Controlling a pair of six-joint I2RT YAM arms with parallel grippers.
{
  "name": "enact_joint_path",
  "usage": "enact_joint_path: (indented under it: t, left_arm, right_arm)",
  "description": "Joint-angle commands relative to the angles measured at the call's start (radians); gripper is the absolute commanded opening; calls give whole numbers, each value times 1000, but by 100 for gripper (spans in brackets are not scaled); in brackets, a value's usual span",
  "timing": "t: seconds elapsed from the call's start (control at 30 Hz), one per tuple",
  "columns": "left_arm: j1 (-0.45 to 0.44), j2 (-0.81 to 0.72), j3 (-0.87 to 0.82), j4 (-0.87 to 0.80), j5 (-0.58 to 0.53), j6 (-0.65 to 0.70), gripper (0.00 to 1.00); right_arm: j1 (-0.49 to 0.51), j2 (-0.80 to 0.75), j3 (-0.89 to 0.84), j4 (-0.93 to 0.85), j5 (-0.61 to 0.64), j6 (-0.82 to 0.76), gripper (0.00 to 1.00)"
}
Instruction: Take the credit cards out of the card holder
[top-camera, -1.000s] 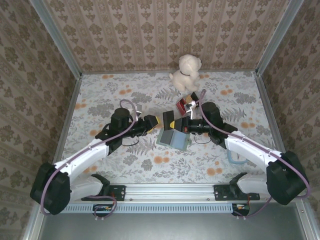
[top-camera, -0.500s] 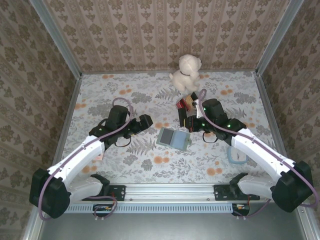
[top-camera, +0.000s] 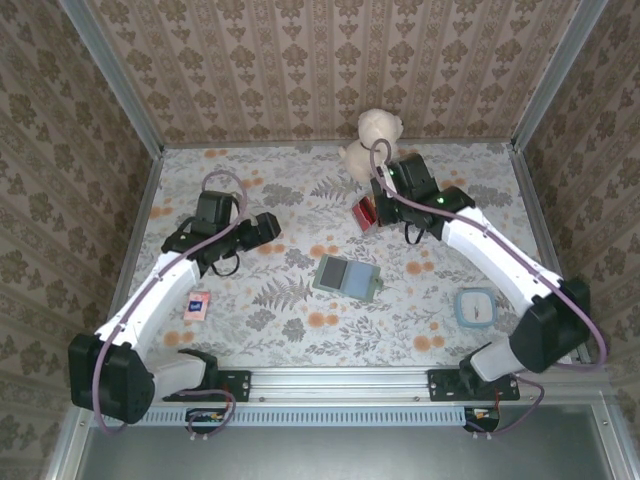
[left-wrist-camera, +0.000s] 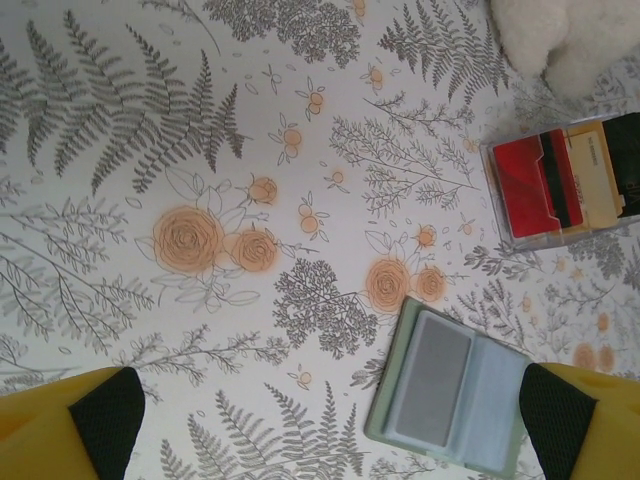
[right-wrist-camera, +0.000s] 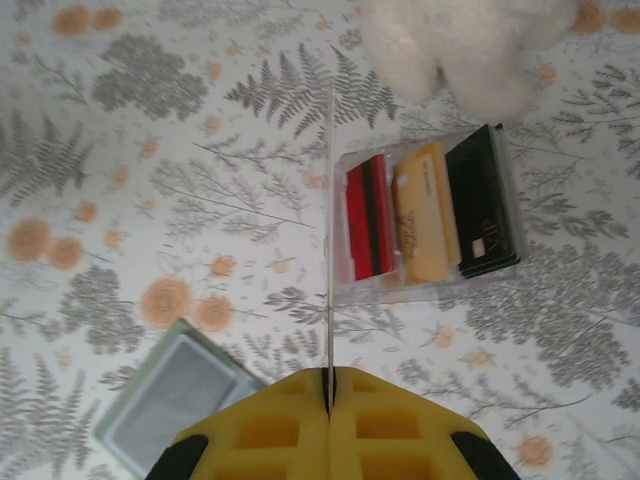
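Note:
I will next lower the thin credit card in my right gripper into the black-card end of the clear tray and let it go, because other cards already stand together there.
The sage-green card holder (top-camera: 346, 276) lies open and flat mid-table, its light blue inner panel (left-wrist-camera: 450, 390) facing up, with neither gripper touching it. My left gripper (top-camera: 262, 228) hovers to its left, open, with nothing between the yellow fingers (left-wrist-camera: 70, 425). My right gripper (right-wrist-camera: 328, 385) is shut on a thin card (right-wrist-camera: 329, 230) seen edge-on. It hangs above the table just in front of a clear tray (right-wrist-camera: 345, 285) that holds red, yellow and black cards (top-camera: 365, 212). The card holder (right-wrist-camera: 170, 400) lies at the lower left in the right wrist view.
A white plush toy (top-camera: 375, 140) sits at the back, just behind the tray. A small card (top-camera: 197, 304) lies at the left near my left arm. A square blue-rimmed object (top-camera: 473, 307) with rounded corners rests at the right. Metal-framed walls enclose the table.
Both grippers have left the card holder. The left one opened and drew back to the left. The right one stayed shut and moved back toward the tray.

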Motion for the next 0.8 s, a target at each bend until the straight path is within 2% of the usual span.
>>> enact_joint_path:
  t: [0.0, 0.27, 0.53, 0.77]
  left_arm:
    - [11, 39, 29, -14, 1, 87, 100]
    - [16, 153, 67, 19, 29, 99, 100]
    - [16, 180, 67, 53, 92, 111, 100]
    - [18, 179, 65, 42, 139, 129, 100]
  right_arm:
    - [-60, 88, 95, -85, 0, -145, 0]
    - [-140, 302, 245, -133, -12, -296, 0]
    - [-166, 423, 328, -162, -13, -302, 0]
    - [-175, 523, 397, -225, 43, -272, 0]
